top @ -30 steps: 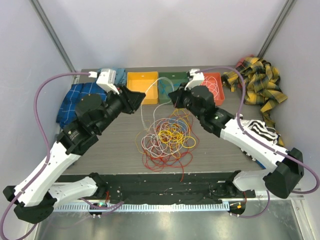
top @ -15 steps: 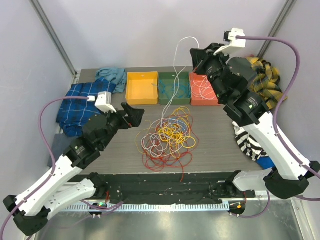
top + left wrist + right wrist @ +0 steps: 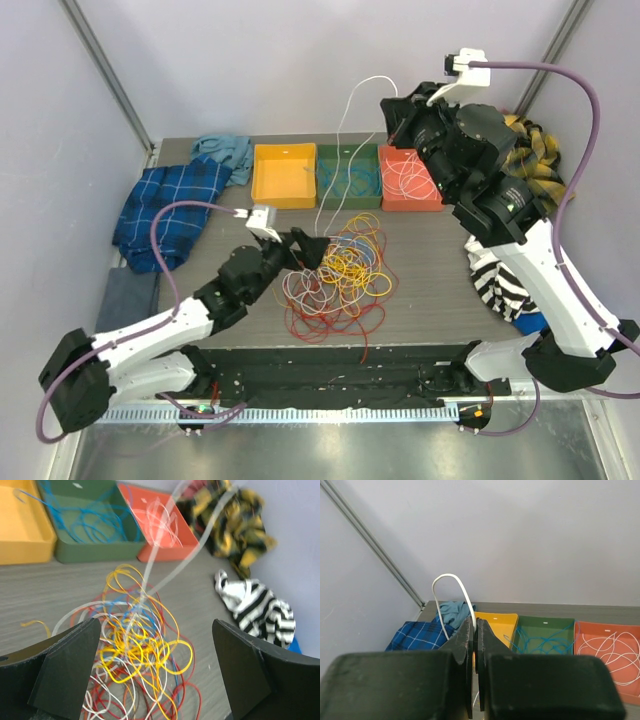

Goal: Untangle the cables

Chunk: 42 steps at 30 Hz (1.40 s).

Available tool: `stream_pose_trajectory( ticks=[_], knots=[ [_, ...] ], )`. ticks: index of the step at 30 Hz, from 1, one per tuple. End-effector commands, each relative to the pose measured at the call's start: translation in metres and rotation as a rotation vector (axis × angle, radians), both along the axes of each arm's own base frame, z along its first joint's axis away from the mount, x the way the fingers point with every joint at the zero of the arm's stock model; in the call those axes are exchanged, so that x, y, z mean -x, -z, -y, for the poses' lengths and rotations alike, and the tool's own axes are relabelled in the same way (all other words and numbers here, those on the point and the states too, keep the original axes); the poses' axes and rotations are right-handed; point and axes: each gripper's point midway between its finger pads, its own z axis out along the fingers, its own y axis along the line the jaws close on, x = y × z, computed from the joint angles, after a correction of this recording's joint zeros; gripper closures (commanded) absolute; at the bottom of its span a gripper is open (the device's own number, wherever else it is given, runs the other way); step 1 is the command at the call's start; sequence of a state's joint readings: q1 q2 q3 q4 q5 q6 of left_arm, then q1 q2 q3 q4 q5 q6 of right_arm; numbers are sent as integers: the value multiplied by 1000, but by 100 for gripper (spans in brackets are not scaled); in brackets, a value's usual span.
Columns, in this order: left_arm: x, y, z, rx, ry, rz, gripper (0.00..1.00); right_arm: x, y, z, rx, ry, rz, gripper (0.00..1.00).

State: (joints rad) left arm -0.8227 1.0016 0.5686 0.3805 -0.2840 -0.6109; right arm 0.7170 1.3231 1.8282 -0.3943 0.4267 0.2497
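Note:
My left gripper should next move outward onto the low part of the white cable's raised strands above the pile and close, because the strands are still just ahead of my open fingers.
A tangle of thin red, orange, yellow, white and blue cables (image 3: 335,275) lies mid-table. One white cable (image 3: 352,100) rises from the pile in a high arc. My right gripper (image 3: 392,112) is shut on it well above the bins; in the right wrist view the gripper (image 3: 474,623) pinches the white cable (image 3: 451,577) at the jaw tips. My left gripper (image 3: 312,246) is low at the pile's left edge and wide open. In the left wrist view, the left gripper (image 3: 155,625) frames the cables (image 3: 135,647), with nothing held, and the raised white cable (image 3: 150,565) is blurred.
Three bins line the back: a yellow one (image 3: 285,180), a green one (image 3: 325,196) holding blue wire, and a red one (image 3: 392,200) holding white wire. A blue plaid cloth (image 3: 165,205) and teal cloth (image 3: 222,150) lie left. A yellow-black plaid cloth (image 3: 525,160) and striped cloth (image 3: 500,285) lie right.
My right arm rose from above the table to high above the bins, drawing the white cable up. My left gripper opened and dropped toward the pile's left edge.

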Motion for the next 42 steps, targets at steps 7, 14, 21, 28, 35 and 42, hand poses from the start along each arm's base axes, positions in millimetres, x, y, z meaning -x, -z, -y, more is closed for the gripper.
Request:
stream_pose_trajectory(
  ticks=[7,14,21,28,35,42],
  knots=[
    [-13,11,38,-39,45,131,0,8,-13,-8,-53,-61,9,99],
    [-45,22,44,-102,-31,110,10,24,-27,-6,-98,-116,26,99],
    [-62,-8,36,-102,-77,115,100,54,-59,20,-152,-113,92,99],
    [-53,-163,16,-94,-110,313,100,55,-34,39,-128,-34,57,99],
    [-39,-288,1,-65,-120,475,100,49,-30,44,-118,11,57,99],
    [-63,-272,38,-111,-45,409,100,32,17,37,-75,54,-23,99]
  ],
)
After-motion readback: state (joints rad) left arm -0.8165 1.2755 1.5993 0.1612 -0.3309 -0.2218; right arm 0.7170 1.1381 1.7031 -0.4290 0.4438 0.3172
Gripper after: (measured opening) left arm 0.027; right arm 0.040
